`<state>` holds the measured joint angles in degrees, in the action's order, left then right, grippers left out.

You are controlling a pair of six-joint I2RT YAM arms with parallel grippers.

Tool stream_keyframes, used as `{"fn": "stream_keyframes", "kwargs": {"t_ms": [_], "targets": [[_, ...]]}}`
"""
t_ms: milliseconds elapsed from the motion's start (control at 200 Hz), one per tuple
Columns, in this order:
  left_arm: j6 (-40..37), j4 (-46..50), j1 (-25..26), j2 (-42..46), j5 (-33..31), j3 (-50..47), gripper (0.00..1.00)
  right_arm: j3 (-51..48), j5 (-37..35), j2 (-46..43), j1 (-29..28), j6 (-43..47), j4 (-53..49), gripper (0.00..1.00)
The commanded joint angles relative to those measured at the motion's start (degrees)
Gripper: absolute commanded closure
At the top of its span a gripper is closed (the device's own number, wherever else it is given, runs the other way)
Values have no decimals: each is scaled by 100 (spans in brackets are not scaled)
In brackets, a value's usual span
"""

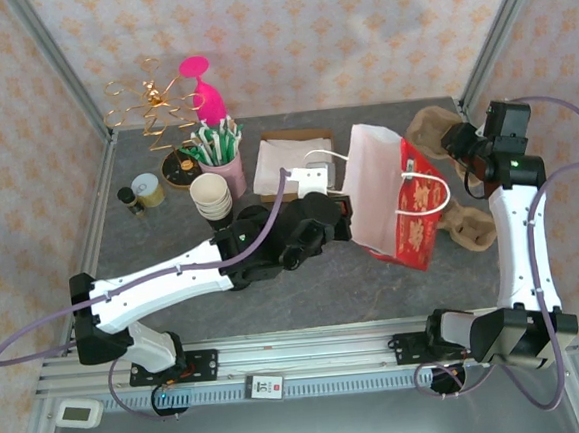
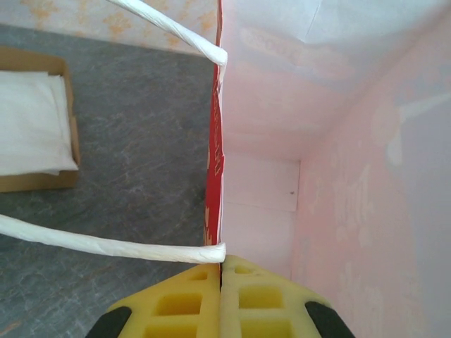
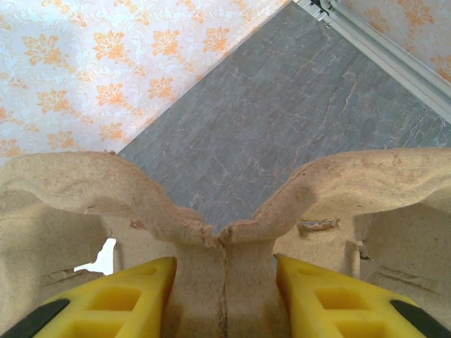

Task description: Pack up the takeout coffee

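Note:
My left gripper should next pull the bag (image 1: 415, 212) toward the bare tabletop beside the paper cups and let go of the bag's rim, because the bag crowds the carrier of my right gripper.
A red paper bag (image 1: 415, 212) with a pale inside (image 2: 338, 141) and white twisted handles (image 2: 106, 243) is held open above the table's middle right. My left gripper (image 1: 348, 222) (image 2: 223, 264) is shut on the bag's left rim (image 2: 213, 176), right beside a handle end. At the far right a brown pulp cup carrier (image 1: 466, 225) (image 3: 380, 190) is lifted off the table. My right gripper (image 1: 462, 151) (image 3: 224, 259) is shut on its centre ridge, with a yellow finger pressed against each side.
Paper cups (image 1: 211, 195) are stacked left of the bag. Behind them stand a pink cup of straws (image 1: 220, 160), a box of white napkins (image 1: 287, 164), a gold wire rack (image 1: 156, 112), two small jars (image 1: 147, 190) and a black disc (image 1: 180, 169). Metal frame rails edge the table.

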<state>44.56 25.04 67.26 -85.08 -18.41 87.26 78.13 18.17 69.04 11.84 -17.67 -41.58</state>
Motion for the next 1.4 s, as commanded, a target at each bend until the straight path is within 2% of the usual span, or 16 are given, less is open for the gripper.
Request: {"fn": "stream_keyframes", "kwargs": {"t_ms": [0,115,255,390,520,616,881,976,1016,1096,1141,1256,1301,1396], "targets": [[252,-228,-176,-25,534,-210,100,208,145,-92,43,168,-267,62],[99,-339,-436,-33,1144,-366,100,286,222,-59,43,248,-366,62],[-300,317,-777,-26,1491,-180,100,468,190,-22,7,411,-639,62],[-508,346,-1127,343,2214,-686,100,592,270,-30,-147,454,-853,62],[-857,575,-1457,683,2536,-939,100,757,164,-24,-552,390,-1054,63],[-1241,583,-1911,803,3211,-1052,100,945,259,46,-965,321,-1225,63],[-2353,1055,-2710,521,4019,-623,100,1581,88,313,-2035,179,-1782,63],[-2593,1197,-2872,260,4117,-438,89,1686,83,330,-2286,142,-1890,64],[-2613,1266,-2890,157,4073,-291,74,1758,64,352,-2357,151,-1940,64],[-2581,1486,-2888,51,4024,47,68,2011,53,435,-2457,212,-2144,64],[-2436,1504,-2892,122,3816,129,53,2155,25,493,-2522,265,-2253,64],[-1744,1807,-2878,444,2795,177,38,2361,43,540,-2589,326,-2363,64],[-1394,1921,-2823,614,2489,84,29,2391,71,542,-2615,347,-2368,64],[-299,1732,-2576,1188,2047,-555,22,2356,182,561,-2757,383,-2311,64]]}}
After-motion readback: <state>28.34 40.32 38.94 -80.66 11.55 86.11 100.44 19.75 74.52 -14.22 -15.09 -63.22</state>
